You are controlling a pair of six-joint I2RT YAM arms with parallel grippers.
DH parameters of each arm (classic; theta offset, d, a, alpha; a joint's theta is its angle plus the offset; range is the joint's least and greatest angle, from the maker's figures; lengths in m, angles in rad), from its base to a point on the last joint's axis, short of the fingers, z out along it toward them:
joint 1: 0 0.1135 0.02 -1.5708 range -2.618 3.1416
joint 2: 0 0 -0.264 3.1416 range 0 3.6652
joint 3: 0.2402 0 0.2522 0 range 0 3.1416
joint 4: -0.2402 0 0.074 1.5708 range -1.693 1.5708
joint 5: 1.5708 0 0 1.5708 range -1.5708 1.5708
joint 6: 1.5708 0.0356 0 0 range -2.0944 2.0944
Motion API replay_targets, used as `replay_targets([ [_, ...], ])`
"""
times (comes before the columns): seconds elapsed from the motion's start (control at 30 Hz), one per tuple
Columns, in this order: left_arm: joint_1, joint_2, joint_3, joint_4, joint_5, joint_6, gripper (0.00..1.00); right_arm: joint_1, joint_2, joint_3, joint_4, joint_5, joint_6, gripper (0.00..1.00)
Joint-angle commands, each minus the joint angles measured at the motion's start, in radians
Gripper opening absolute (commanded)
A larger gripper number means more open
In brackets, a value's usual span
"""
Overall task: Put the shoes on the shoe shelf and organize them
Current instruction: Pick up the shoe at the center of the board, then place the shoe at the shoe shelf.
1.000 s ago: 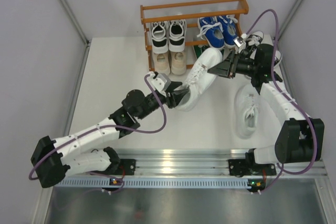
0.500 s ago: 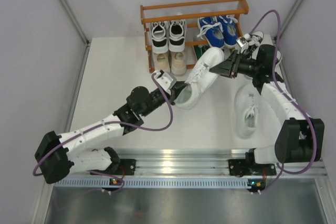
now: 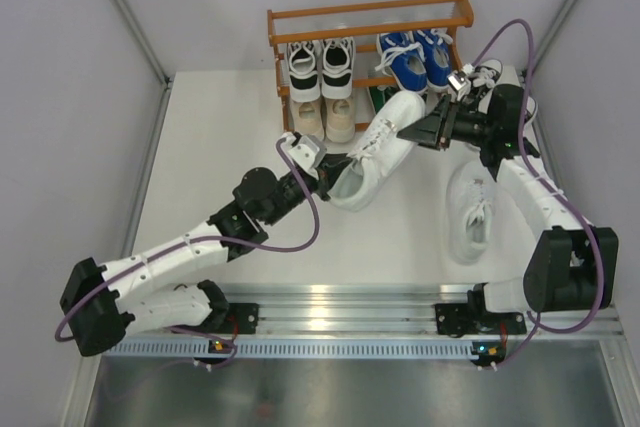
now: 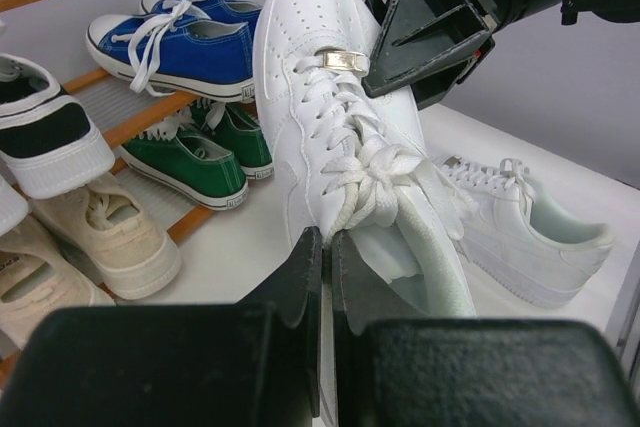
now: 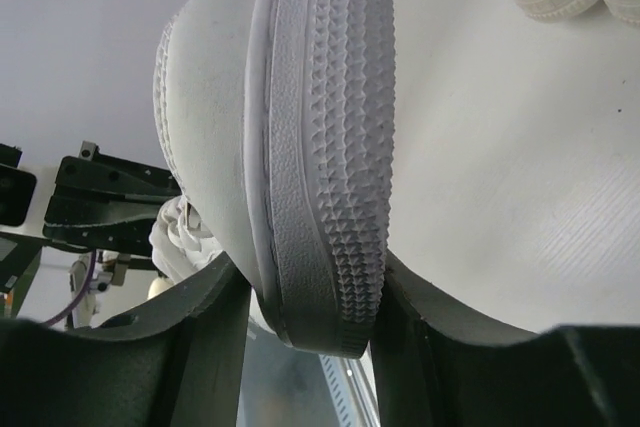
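Observation:
The shoe shelf's top level is empty. My left gripper will next rise outward over its end above the black-and-white pair and let go of the sneaker.
An all-white sneaker point(image 3: 372, 150) hangs tilted over the table in front of the shoe shelf point(image 3: 370, 15), toe toward the rack, held at the heel end. My left gripper point(image 3: 328, 175) is shut on the side wall of its heel opening, and in the left wrist view the left gripper point(image 4: 327, 242) pinches that thin wall beside the laces. My right gripper point(image 3: 415, 132) is opening around the toe end, and the right wrist view shows the right gripper's point(image 5: 308, 282) fingers on both sides of the toe, one over its top and one under the studded sole point(image 5: 330, 117). The matching white sneaker point(image 3: 470, 212) lies on the table under the right arm.
On the shelf sit a black-and-white pair point(image 3: 320, 67), a blue pair point(image 3: 415, 55), a beige pair point(image 3: 322, 117) and a green pair point(image 4: 190, 152). Another black-and-white sneaker point(image 3: 490, 72) lies behind the right wrist. Grey walls enclose the table on both sides.
My left gripper has closed from open onto the wall of the white sneaker's heel opening and drawn slightly left. The right gripper is loosening its hold on the toe, hardly moved.

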Motion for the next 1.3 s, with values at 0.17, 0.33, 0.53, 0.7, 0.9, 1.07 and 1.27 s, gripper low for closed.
replay_targets([
  [0.17, -0.001, -0.042, 0.002, 0.077, -0.002, -0.059, 0.0, -0.004, -0.06, 0.02, 0.084, -0.039, 0.012, 0.66],
  [0.33, -0.001, -0.052, 0.023, 0.038, -0.013, -0.058, 0.0, -0.01, -0.072, 0.043, 0.007, -0.038, -0.067, 0.93],
  [0.53, -0.001, -0.077, 0.069, -0.031, -0.03, -0.042, 0.0, -0.039, -0.094, 0.103, -0.194, -0.007, -0.259, 0.99],
  [0.7, 0.0, -0.097, 0.1, -0.079, -0.053, -0.038, 0.0, -0.11, -0.118, 0.077, -0.213, 0.002, -0.302, 1.0],
  [0.9, 0.0, -0.109, 0.131, -0.078, -0.044, -0.056, 0.0, -0.128, -0.126, 0.065, -0.242, 0.01, -0.34, 1.0],
  [1.07, 0.0, -0.108, 0.157, -0.091, -0.067, -0.056, 0.0, -0.137, -0.14, 0.054, -0.242, 0.011, -0.351, 0.99],
  [1.27, 0.002, -0.073, 0.215, -0.102, -0.133, -0.026, 0.0, -0.169, -0.167, 0.028, -0.231, 0.001, -0.359, 0.99],
])
